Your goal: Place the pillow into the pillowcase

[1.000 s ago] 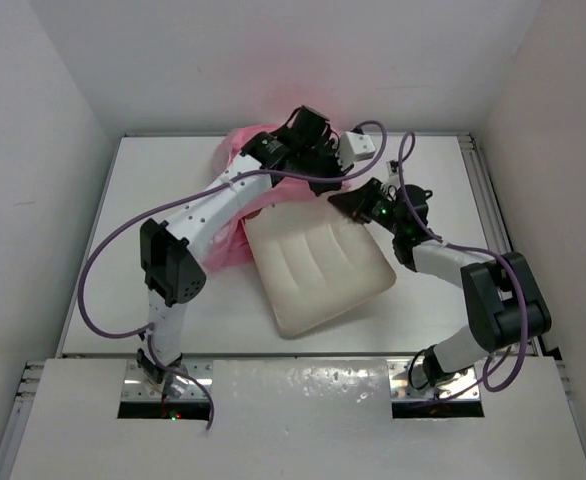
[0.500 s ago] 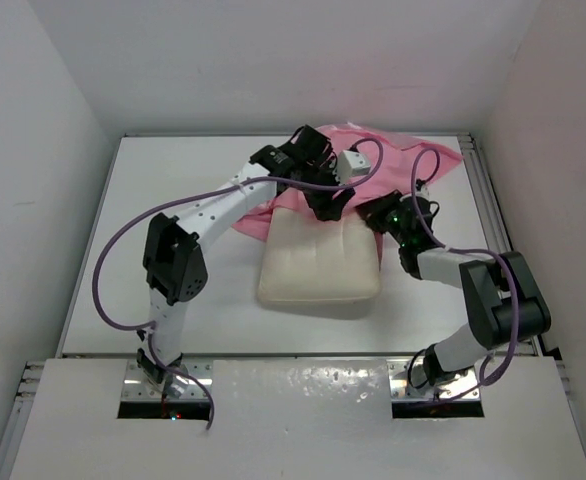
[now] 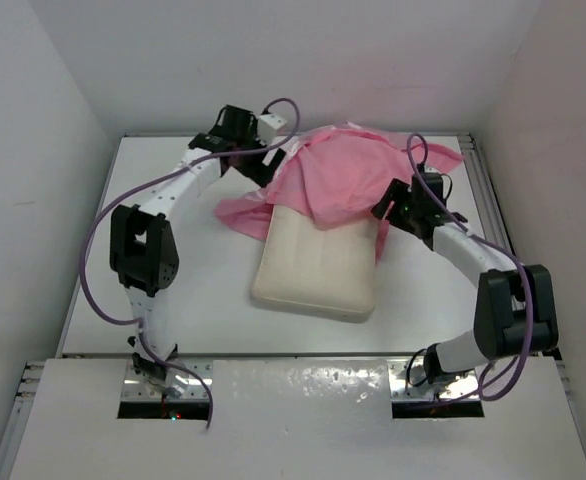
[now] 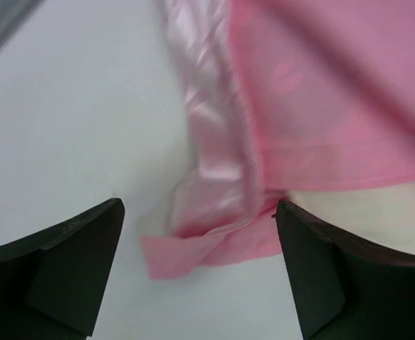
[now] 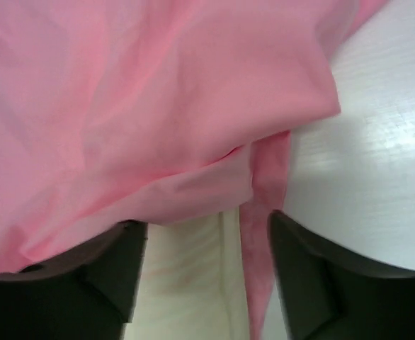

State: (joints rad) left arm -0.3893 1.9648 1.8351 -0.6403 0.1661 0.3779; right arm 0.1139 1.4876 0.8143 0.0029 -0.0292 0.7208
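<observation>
My open left gripper needs to come down and back next, onto the pillowcase's loose hem [image 3: 268,208] [image 4: 250,202] beside the pillow's far corner, because that hem lies free below its spread fingers.
The cream pillow [image 3: 313,268] lies flat mid-table, its near part bare. The pink pillowcase [image 3: 338,180] is draped loosely over its far end, with a fold trailing left onto the table. My left gripper [image 3: 269,168] is open at the fabric's left edge; in the left wrist view a pink corner [image 4: 193,248] lies on the table between its spread fingers [image 4: 73,262], held by neither, beside the pillow [image 4: 363,205]. My right gripper [image 3: 385,208] is open at the pillow's far right corner; between its fingers [image 5: 321,283] show the pillow's edge [image 5: 193,283] and a hanging pink strip [image 5: 260,269].
The white table [image 3: 173,290] is enclosed by white walls on the left, back and right. A metal rail [image 3: 488,200] runs along the right edge. Purple cables loop off both arms above the table.
Both grippers have opened and let the pillowcase drop over the pillow's far end. The left arm swung left and back; the pillow settled flat and squarer to the table.
</observation>
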